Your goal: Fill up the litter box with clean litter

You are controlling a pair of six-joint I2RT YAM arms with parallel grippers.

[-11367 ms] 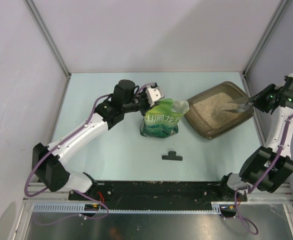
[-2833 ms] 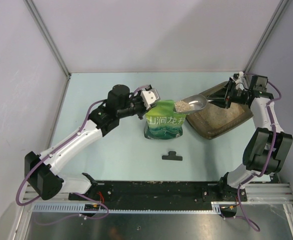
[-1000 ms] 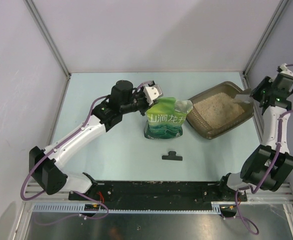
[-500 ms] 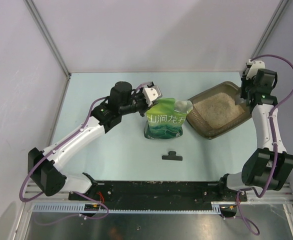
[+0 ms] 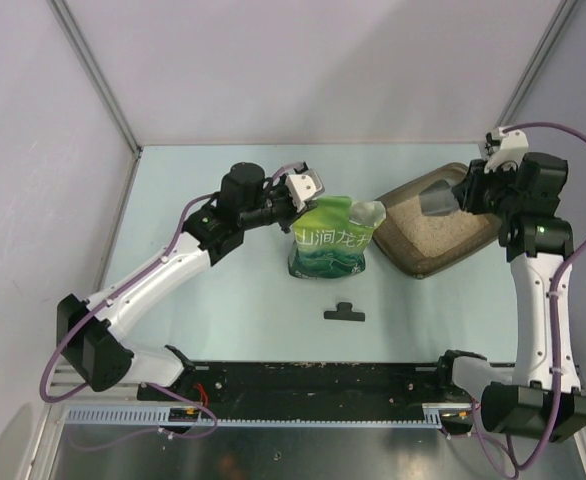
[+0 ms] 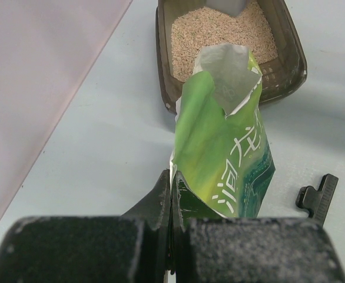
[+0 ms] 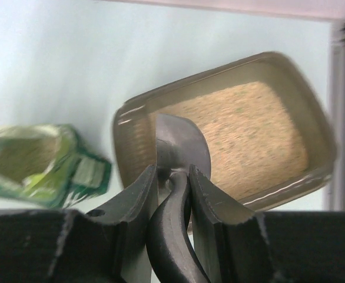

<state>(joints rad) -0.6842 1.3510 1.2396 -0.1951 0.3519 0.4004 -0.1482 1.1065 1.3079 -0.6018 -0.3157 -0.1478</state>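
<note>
The scoop's bowl is empty, so my right gripper should go back and down toward the bare table in front of the litter box next.
The brown litter box (image 5: 485, 238) sits at the back right with pale beige litter (image 5: 443, 224) spread in it; it also shows in the left wrist view (image 6: 292, 53) and the right wrist view (image 7: 314, 135). My left gripper (image 5: 303, 190) is shut on the top edge of the green pouch bag (image 5: 325, 243), holding it upright with its mouth open (image 6: 219, 141). My right gripper (image 5: 470, 190) is shut on the dark handle of the silver metal scoop (image 5: 435, 197), whose bowl (image 7: 181, 144) hangs empty above the box's left part.
A black clip (image 5: 344, 313) lies on the pale green table in front of the bag. Metal frame posts (image 5: 518, 85) and grey walls close in the back and both sides. The right post stands close to the litter box.
My right arm carried a full scoop from the bag to the box, tipped it out at the far right, and has now swung the empty scoop back left over the box. The left gripper kept holding the bag.
</note>
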